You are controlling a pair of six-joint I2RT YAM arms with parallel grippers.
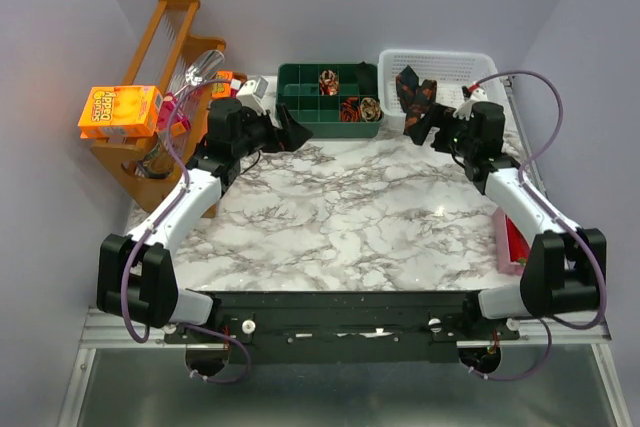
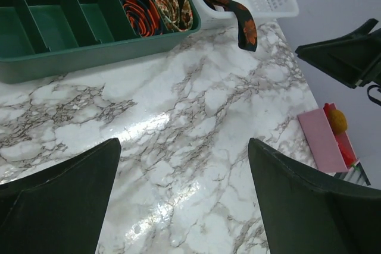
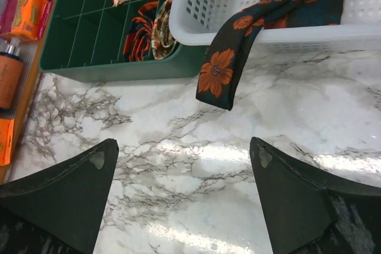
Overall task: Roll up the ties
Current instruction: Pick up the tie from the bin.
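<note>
The hanging tie's flowered end (image 1: 410, 124) (image 3: 216, 78) sticks out clear of the basket's front rim, so I should next lower my right gripper's open fingers around that end below and close.
Dark ties with orange flowers lie in a white basket (image 1: 478, 69) at the back right. One tie (image 3: 229, 63) hangs over the basket's front rim, its end hanging free above the marble; it also shows in the left wrist view (image 2: 244, 19) and the top view (image 1: 412, 95). Rolled ties (image 2: 143, 13) sit in compartments of the green tray (image 1: 300, 117); they also show in the right wrist view (image 3: 146, 31). My left gripper (image 2: 184, 200) is open and empty above the marble near the tray. My right gripper (image 3: 181, 191) is open and empty just in front of the hanging tie.
A wooden rack (image 1: 165, 57) with an orange box (image 1: 120, 110) and bottles stands at the back left. A pink and red object (image 1: 510, 242) lies at the table's right edge. Marble tabletop (image 1: 340, 217) spans the middle.
</note>
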